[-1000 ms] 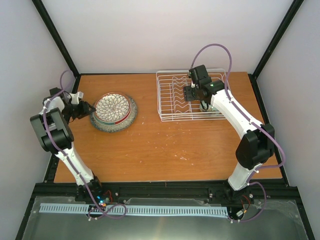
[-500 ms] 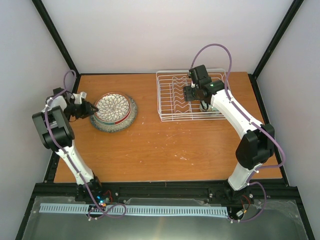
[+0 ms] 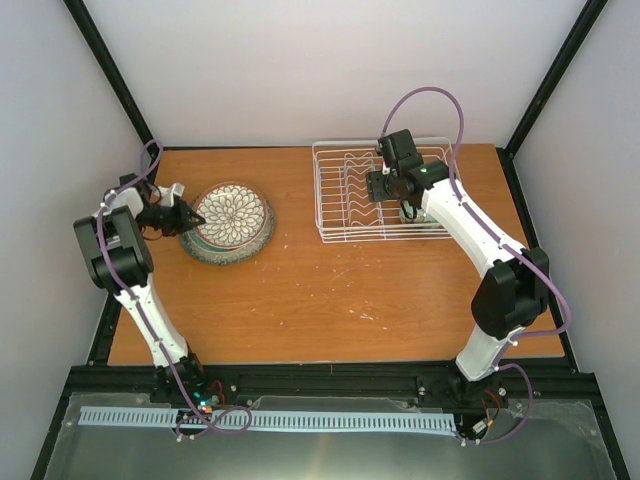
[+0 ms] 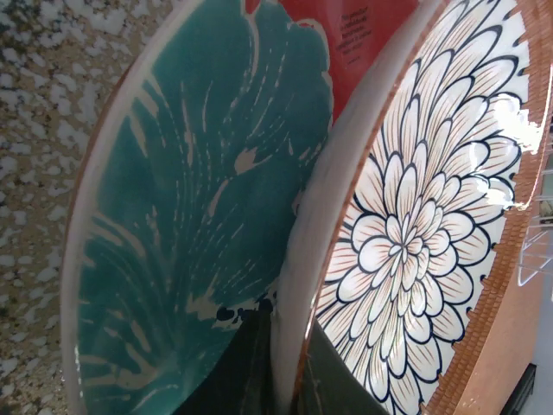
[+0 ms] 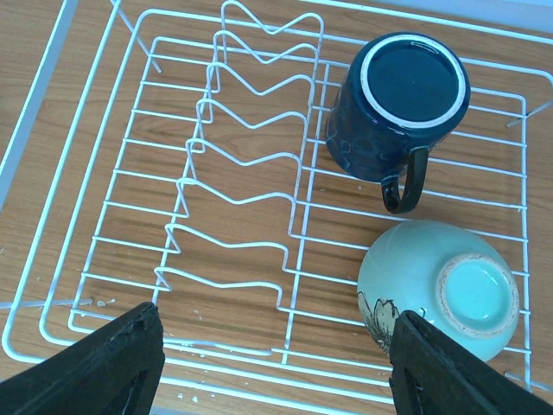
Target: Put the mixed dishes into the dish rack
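My left gripper needs to lift the petal-patterned plate next, turn it upright over the rack (image 3: 330, 200), lower it into the empty far plate dividers and let it go.
The petal-patterned plate (image 3: 232, 215) tops a stack at the table's left. My left gripper (image 3: 185, 217) is shut on its left rim. In the left wrist view that rim (image 4: 302, 259) stands pinched between my dark fingers (image 4: 289, 372), raised off the red-rimmed teal plate (image 4: 190, 199) beneath. The speckled grey plate (image 4: 34, 130) lies lowest. My right gripper (image 3: 385, 190) hovers open over the dish rack (image 3: 330, 200), nothing between its fingers (image 5: 112, 363). In the rack (image 5: 300, 186), the dark blue mug (image 5: 393, 104) and the pale green bowl (image 5: 441, 290) sit upside down on its right side.
The rack's upright plate dividers (image 5: 233, 203) hold nothing. Black frame posts (image 3: 120, 90) stand at the back corners, and walls close in on three sides. Bare wood (image 3: 330, 290) lies between the stack and the rack.
My left gripper has slid right to the stack and shut on the petal plate's rim. The right arm has not moved.
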You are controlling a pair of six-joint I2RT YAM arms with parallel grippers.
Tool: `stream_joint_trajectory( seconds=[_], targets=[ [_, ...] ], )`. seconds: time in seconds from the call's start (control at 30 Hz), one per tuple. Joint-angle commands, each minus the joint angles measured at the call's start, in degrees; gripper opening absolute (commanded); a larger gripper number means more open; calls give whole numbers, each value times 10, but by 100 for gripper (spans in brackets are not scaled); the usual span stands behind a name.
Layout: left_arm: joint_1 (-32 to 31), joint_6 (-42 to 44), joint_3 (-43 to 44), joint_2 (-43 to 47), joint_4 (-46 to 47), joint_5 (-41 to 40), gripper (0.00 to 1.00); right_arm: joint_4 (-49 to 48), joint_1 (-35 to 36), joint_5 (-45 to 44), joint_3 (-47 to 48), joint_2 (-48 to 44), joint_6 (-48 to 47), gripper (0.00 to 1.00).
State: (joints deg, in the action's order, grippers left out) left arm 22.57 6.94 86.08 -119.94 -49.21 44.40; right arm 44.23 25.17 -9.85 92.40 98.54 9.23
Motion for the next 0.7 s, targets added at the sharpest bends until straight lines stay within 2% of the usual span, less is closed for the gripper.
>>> stream_joint_trajectory(
  seconds=[0.0,0.33,0.67],
  targets=[
    [-9,17,17,-5,-10,-19,1,-8,6,0,-4,-4,-1,72],
    [-17,-7,3,47,42,-36,1,-20,6,19,-13,-1,-1,72],
    [-29,-63,-46,170,186,33,1,-96,5,115,-48,-3,4,71]
  ],
)
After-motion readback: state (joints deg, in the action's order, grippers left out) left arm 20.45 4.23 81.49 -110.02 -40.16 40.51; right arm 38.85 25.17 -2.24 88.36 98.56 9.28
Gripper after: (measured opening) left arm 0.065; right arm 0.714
